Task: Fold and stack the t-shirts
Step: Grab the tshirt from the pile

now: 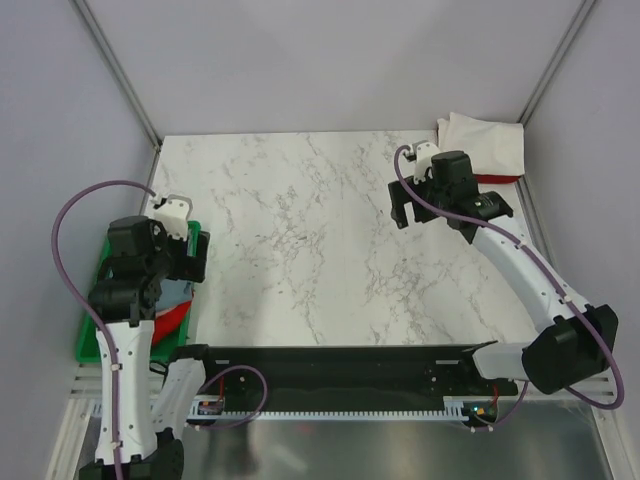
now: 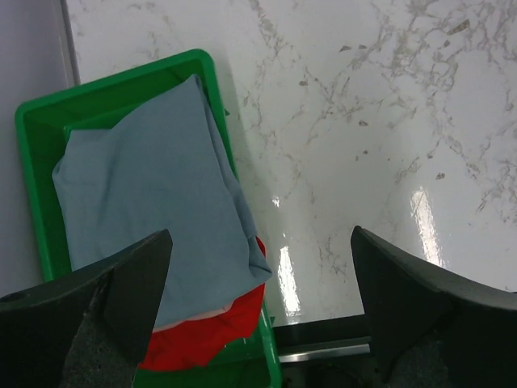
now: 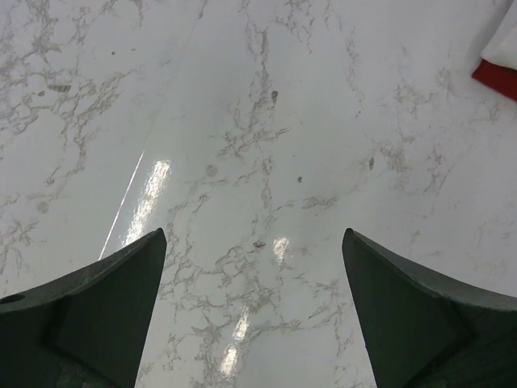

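I need to lower my left gripper next onto the folded edge of the blue-grey t-shirt [image 2: 153, 202] on top, along the tray's rim by the marble.
A slate blue-grey t-shirt [image 2: 153, 202] lies loosely folded on top in the green tray [image 2: 36, 137], with a red t-shirt [image 2: 202, 335] and a strip of pale pink under it. The red one also shows in the top view [image 1: 172, 317]. My left gripper [image 2: 258, 267] hangs open and empty above the tray's right rim [image 1: 190, 250]. A white t-shirt [image 1: 485, 145] lies folded on a red one [image 1: 497, 179] at the table's far right corner; their edge shows in the right wrist view [image 3: 494, 74]. My right gripper [image 3: 254, 275] is open and empty over bare marble, left of that pile [image 1: 410, 205].
The green tray [image 1: 90, 345] sits at the table's left edge beside the left arm. Grey walls close in the table at the back and both sides. A black rail [image 1: 330, 360] runs along the near edge.
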`<state>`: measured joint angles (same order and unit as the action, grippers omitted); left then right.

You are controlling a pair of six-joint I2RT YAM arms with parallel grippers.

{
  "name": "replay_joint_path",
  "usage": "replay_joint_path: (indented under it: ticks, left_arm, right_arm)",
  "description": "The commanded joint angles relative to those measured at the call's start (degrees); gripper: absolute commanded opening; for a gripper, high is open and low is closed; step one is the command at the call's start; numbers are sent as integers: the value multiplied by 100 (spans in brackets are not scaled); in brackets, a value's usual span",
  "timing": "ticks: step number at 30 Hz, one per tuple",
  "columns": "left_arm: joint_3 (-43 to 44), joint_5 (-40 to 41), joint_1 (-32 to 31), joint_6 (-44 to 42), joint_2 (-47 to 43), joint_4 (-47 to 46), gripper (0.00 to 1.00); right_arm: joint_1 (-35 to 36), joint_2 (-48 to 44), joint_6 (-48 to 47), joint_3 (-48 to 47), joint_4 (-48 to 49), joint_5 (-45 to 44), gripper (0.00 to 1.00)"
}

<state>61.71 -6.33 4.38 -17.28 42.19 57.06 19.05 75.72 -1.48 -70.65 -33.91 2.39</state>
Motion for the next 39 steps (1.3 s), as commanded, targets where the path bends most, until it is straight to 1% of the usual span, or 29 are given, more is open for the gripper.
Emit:
replay_joint_path:
  ticks: [1,3,4,5,7,8,10,11,12,13,16,18,21,25,29,33,38,39]
  left_arm:
    - [-37,9,448,-275,253,166,100]
    - [112,-140,764,-407,508,226,98]
    - [322,-271,1210,-591,840,288,96]
    - [420,-612,1449,-697,1000,349,94]
    - [517,-869,2019,-1056,1325,464,89]
    - [491,-896,2127,-1145,1587,464,88]
    - [508,-905,2268,-1356,1826,551,83]
    - [543,-931,2277,-1401,2028,596,81]
    - [631,-940,2278,-1427,2099,622,76]
    - [684,-958,2278,-1454,2152,709,74]
    - [920,-1177,2260,-1559,2380,981,73]
    - [1009,-1318,2260,-1638,2643,1430,73]
    - [966,-1319,2208,-1770,2811,1677,68]
    - [957,-889,1997,-1867,2996,1625,65]
    - [913,-747,1760,-1779,3251,1598,61]
    - [790,-580,1312,-1551,3374,1432,60]
    - [570,-431,1214,-1472,3558,1282,57]
    - [535,-405,1214,-1445,3550,1255,55]
  right_arm:
    - [81,100,-300,69,42,724,98]
    - [82,284,-423,-192,-10,1016,98]
    - [81,320,-485,-290,-80,1226,98]
    - [81,346,-624,-369,-124,1707,98]
    - [90,373,-1143,-493,-256,2298,98]
    - [82,382,-1266,-528,-291,2657,98]
    - [90,521,-1547,-616,-484,2880,98]
    - [90,592,-1584,-703,-537,2933,98]
    - [90,732,-1593,-739,-581,3003,98]
    - [90,794,-1636,-766,-669,3047,98]
    - [90,1005,-1567,-836,-687,3223,98]
    - [90,1172,-1523,-941,-696,3355,98]
    - [82,1339,-1479,-1038,-652,3540,98]
    - [90,1445,-1496,-933,-441,3374,98]
    - [99,1402,-1724,-679,-327,3189,98]
    - [90,1349,-1812,-573,-318,3171,98]
    - [90,1244,-1821,-467,-327,3162,98]
    - [90,1217,-1821,-458,-327,3153,98]
